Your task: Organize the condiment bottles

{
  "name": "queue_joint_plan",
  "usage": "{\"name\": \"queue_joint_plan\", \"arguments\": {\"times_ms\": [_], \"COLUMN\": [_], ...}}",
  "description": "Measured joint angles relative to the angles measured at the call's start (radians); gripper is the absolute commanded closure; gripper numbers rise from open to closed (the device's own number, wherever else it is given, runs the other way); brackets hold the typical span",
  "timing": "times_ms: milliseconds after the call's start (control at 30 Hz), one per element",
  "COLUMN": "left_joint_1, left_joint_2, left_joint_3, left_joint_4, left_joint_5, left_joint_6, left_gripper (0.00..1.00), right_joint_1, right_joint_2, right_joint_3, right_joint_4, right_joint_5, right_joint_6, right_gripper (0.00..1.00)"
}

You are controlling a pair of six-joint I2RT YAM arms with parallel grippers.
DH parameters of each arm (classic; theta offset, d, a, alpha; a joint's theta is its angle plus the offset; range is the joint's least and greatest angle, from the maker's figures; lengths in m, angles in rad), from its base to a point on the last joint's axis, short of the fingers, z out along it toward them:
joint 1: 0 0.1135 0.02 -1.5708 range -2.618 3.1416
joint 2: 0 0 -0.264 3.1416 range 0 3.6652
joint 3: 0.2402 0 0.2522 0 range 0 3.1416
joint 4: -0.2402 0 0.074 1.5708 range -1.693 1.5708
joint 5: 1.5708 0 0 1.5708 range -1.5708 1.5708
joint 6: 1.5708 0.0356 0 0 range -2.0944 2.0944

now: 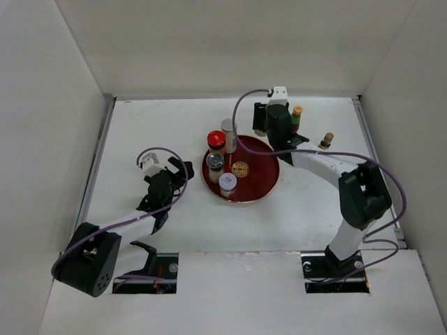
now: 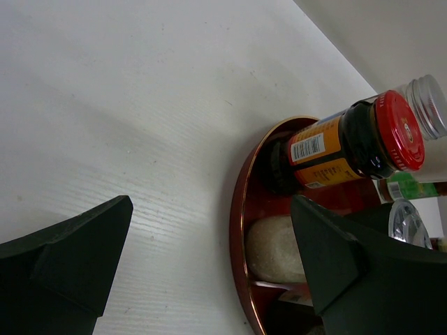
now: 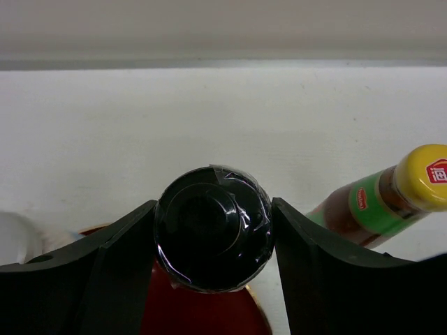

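Observation:
The tray's bare golden emblem point(image 1: 239, 168) lies back from my right gripper and to its left in the top view. My right gripper will carry the bottle there and let it go.
A black-capped condiment bottle point(image 3: 213, 230) sits between the fingers of my right gripper point(image 3: 213, 204), and both pads press on its cap. It hangs in the air above the far rim of the dark-red tray point(image 1: 262, 183); in the top view my right gripper point(image 1: 269, 127) hides most of it. On the tray stand a red-capped jar point(image 1: 216, 141), a tall silver-capped bottle point(image 1: 228, 132), a grey-capped shaker point(image 1: 215, 164) and a white-capped jar point(image 1: 228, 183). My left gripper point(image 1: 179, 173) is open just left of the tray, with only bare table between its fingers point(image 2: 77, 244).
A yellow-capped bottle point(image 1: 297, 116) with a green label stands right of the right gripper, close to its finger point(image 3: 314, 251). A small brown-capped bottle point(image 1: 325, 141) stands further right. White walls enclose the table on three sides.

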Motion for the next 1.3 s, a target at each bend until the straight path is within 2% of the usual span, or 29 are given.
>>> {"name": "queue_joint_plan", "arguments": {"times_ms": [167, 333, 533, 700, 867, 967, 1100, 1200, 1300], "left_joint_1": [0.000, 0.000, 0.000, 0.000, 0.000, 0.000, 0.000, -0.002, -0.002], "left_joint_2": [0.000, 0.000, 0.004, 0.004, 0.005, 0.005, 0.007, 0.008, 0.010], "left_joint_3": [0.000, 0.000, 0.000, 0.000, 0.000, 0.000, 0.000, 0.000, 0.000], "left_joint_4": [0.000, 0.000, 0.005, 0.005, 0.005, 0.006, 0.006, 0.006, 0.008], "left_joint_5": [0.000, 0.001, 0.004, 0.007, 0.008, 0.011, 0.013, 0.014, 0.015], "left_joint_6": [0.000, 0.000, 0.000, 0.000, 0.000, 0.000, 0.000, -0.001, -0.001], "left_gripper": [0.00, 0.00, 0.00, 0.00, 0.00, 0.00, 0.00, 0.00, 0.00], "right_joint_1": [0.104, 0.193, 0.238, 0.268, 0.283, 0.281, 0.243, 0.142, 0.003], "right_joint_2": [-0.093, -0.080, -0.039, 0.007, 0.009, -0.023, -0.174, -0.288, -0.333], "right_joint_3": [-0.116, -0.199, -0.210, -0.210, -0.207, -0.219, -0.272, -0.275, -0.241], "right_joint_4": [0.080, 0.087, 0.091, 0.093, 0.102, 0.098, 0.090, 0.102, 0.107], "right_joint_5": [0.005, 0.002, -0.005, -0.008, -0.008, -0.009, -0.016, -0.017, -0.003], "right_joint_6": [0.011, 0.047, 0.080, 0.108, 0.124, 0.127, 0.129, 0.131, 0.128], "right_gripper": [0.42, 0.42, 0.40, 0.22, 0.09, 0.07, 0.06, 0.03, 0.01]}}
